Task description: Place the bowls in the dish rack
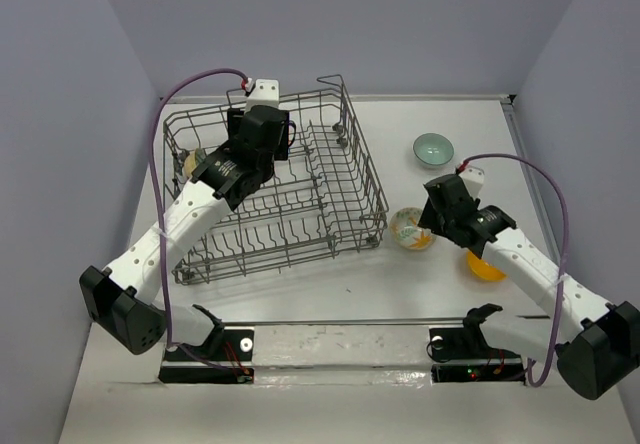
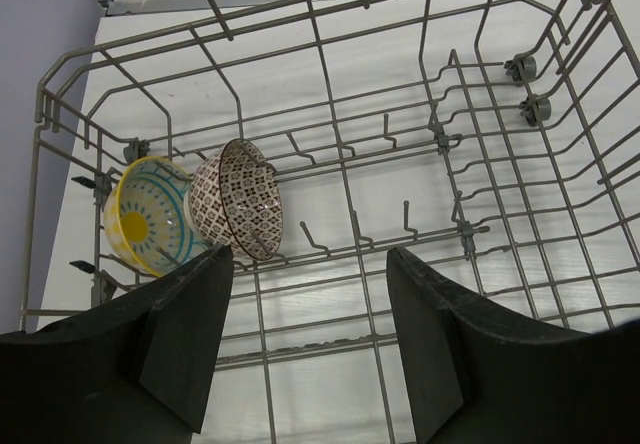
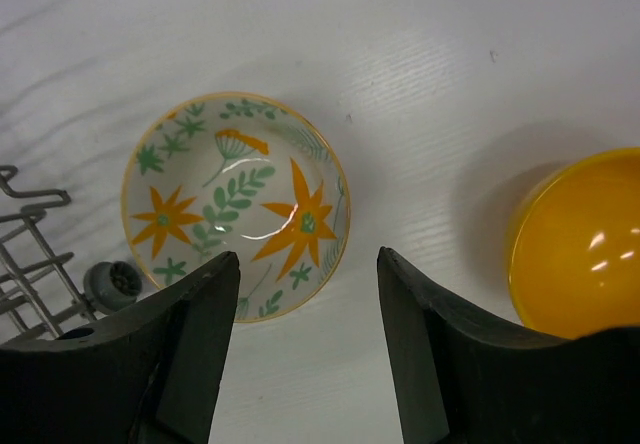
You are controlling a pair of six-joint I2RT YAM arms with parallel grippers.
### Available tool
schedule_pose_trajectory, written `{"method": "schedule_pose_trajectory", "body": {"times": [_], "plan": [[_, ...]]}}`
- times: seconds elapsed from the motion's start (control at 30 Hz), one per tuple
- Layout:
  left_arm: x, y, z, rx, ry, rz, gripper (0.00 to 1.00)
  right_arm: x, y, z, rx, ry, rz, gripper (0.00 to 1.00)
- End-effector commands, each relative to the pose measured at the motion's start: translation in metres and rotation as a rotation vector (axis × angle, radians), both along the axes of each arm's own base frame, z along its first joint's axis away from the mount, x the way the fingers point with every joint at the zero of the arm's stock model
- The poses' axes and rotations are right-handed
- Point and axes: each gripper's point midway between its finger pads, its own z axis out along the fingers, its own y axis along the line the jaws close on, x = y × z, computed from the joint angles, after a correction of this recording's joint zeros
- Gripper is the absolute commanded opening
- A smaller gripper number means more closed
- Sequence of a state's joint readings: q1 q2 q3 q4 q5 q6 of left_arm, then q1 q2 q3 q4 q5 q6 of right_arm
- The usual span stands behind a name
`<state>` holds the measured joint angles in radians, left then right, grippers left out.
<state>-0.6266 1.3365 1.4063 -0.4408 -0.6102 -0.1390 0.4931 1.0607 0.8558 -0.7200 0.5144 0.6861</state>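
The leaf bowl's rim that faces the orange-yellow bowl is below, so the robot's right gripper should next lower its open fingers on both sides of that rim, clear of the rack wheel.
The grey wire dish rack (image 1: 366,169) stands at the back left of the table. A brown-patterned bowl (image 2: 240,199) and a white bowl with a yellow centre (image 2: 148,216) stand on edge between tines at its left end. My left gripper (image 2: 310,254) hangs open over the rack floor (image 2: 330,179), with nothing between its fingers. To the right of the rack, the leaf-pattern bowl (image 3: 236,204) sits upright on the table, with the plain orange-yellow bowl (image 3: 585,244) beside it. My right gripper (image 3: 308,254) is open above the leaf bowl's near rim. The pale teal bowl (image 1: 433,149) sits further back.
A rack wheel (image 3: 110,284) sits close to the leaf bowl's left side. The orange-yellow bowl (image 1: 485,266) lies partly under my right arm. A metal strip (image 1: 340,329) runs along the near edge between the arm bases. Walls close in the table at the back and both sides.
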Motion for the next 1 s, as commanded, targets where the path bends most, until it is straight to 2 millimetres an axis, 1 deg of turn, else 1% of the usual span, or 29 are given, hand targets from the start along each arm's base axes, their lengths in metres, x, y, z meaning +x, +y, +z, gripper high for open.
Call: {"method": "schedule_pose_trajectory", "body": {"times": [0.0,0.07,0.13,0.17,0.27,0.43,0.8,0.9,0.97], "plan": [[0.000,-0.004,0.013,-0.048,-0.048,-0.019,0.73,-0.006,0.014,-0.021,0.096,0.025,0.001,0.63],[0.000,-0.005,0.011,-0.047,-0.045,-0.022,0.74,-0.012,0.013,-0.033,0.104,0.047,-0.005,0.63],[0.000,-0.006,0.012,-0.051,-0.048,-0.025,0.74,-0.013,0.014,-0.038,0.116,0.046,-0.012,0.63],[0.000,-0.006,0.011,-0.053,-0.047,-0.027,0.74,-0.016,0.014,-0.045,0.117,0.060,-0.008,0.62],[0.000,-0.007,0.009,-0.047,-0.041,-0.031,0.74,-0.016,0.016,-0.055,0.127,0.074,-0.014,0.62],[0.000,-0.007,0.008,-0.045,-0.039,-0.033,0.74,-0.014,0.016,-0.063,0.132,0.068,-0.035,0.59],[0.001,-0.007,0.006,-0.036,-0.034,-0.035,0.74,-0.002,0.013,-0.078,0.129,0.050,-0.080,0.51],[0.001,-0.008,0.006,-0.038,-0.034,-0.036,0.74,0.001,0.011,-0.082,0.127,0.052,-0.088,0.49],[0.001,-0.008,0.006,-0.036,-0.033,-0.037,0.74,0.001,0.011,-0.086,0.123,0.058,-0.087,0.44]]}}
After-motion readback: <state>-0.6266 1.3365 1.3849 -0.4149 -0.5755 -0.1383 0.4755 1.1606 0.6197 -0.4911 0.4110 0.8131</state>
